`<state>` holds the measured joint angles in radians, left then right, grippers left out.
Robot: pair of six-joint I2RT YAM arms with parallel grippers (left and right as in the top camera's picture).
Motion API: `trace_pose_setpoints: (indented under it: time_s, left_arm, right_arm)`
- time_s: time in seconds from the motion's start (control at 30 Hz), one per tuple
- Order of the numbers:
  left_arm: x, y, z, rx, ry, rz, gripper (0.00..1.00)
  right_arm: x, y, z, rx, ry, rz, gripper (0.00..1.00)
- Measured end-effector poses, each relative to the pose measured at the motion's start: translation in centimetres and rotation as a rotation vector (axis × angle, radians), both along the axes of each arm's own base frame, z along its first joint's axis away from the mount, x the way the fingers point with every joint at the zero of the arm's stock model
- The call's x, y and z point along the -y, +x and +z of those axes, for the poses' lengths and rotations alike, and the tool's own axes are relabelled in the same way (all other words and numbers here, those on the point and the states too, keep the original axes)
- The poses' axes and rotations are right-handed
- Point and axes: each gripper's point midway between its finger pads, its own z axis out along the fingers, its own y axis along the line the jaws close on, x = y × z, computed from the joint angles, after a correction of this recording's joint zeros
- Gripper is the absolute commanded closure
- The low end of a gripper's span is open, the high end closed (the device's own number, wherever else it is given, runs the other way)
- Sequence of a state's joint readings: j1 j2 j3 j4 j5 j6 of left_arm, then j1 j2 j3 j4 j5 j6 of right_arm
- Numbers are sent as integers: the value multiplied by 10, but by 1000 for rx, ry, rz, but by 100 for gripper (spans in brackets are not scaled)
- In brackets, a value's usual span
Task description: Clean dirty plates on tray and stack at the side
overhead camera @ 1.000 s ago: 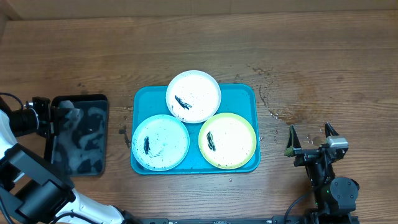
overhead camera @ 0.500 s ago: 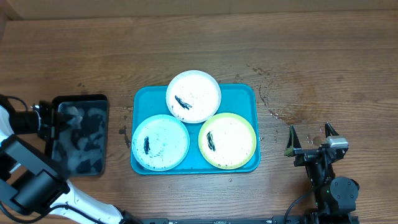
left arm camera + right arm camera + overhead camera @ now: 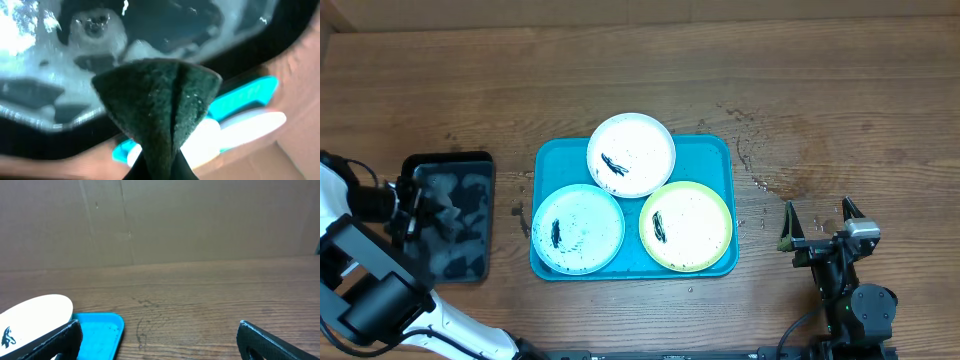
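Note:
I will lift my left gripper from the black tray (image 3: 450,262) and bring it down onto the light blue plate (image 3: 578,228) to release the sponge there, since that plate has dark smears.
Three smeared plates lie on the teal tray (image 3: 708,160): the white plate (image 3: 631,154) at the back, the light blue plate (image 3: 578,228) front left, the yellow-green plate (image 3: 686,226) front right. My left gripper (image 3: 423,205) is over the black tray (image 3: 450,262), shut on a dark green scouring sponge (image 3: 160,105). The left wrist view shows the jaws (image 3: 160,171) pinching the sponge above foamy water. My right gripper (image 3: 818,221) is open and empty, right of the teal tray. The right wrist view shows the white plate (image 3: 35,312) and a tray corner (image 3: 102,330).
The black tray holds soapy water with foam (image 3: 97,30). Bare wooden table (image 3: 820,110) lies behind and to the right of the teal tray, with wet marks (image 3: 760,160) near its right corner. A cardboard wall (image 3: 160,220) stands at the back.
My left gripper has shifted a little toward the table's front over the black tray, the sponge still in it. The right arm and the plates have not moved.

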<state>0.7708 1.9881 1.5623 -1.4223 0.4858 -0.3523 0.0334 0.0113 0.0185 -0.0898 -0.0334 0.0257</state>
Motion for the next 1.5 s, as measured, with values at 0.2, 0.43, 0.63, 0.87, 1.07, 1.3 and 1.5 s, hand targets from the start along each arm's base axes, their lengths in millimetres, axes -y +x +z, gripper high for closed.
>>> trace_pose_setpoints:
  time_s: [0.2,0.43,0.63,0.87,1.07,1.3,1.5]
  left_arm:
    - [-23,21,37,85,135,-53,96]
    - [-11,11,-36,7,178,-74,96]
    - [7,-4,-25,-71,86,-85,96]
    - [-5,20,69,24,147,-111,96]
    - [20,26,110,105,204,-179,96]
    - [85,18,145,209,262,-347,96]
    - [175,-12,124,213,222,-628,96]
  right_arm:
    - [0,0,0,0,0,0,0]
    - [0,0,0,0,0,0,0]
    - [0,0,0,-1,0,0,0]
    - [0,0,0,0,0,0,0]
    - [0,0,0,0,0,0,0]
    - [0,0,0,0,0,0,0]
    - [0,0,0,0,0,0,0]
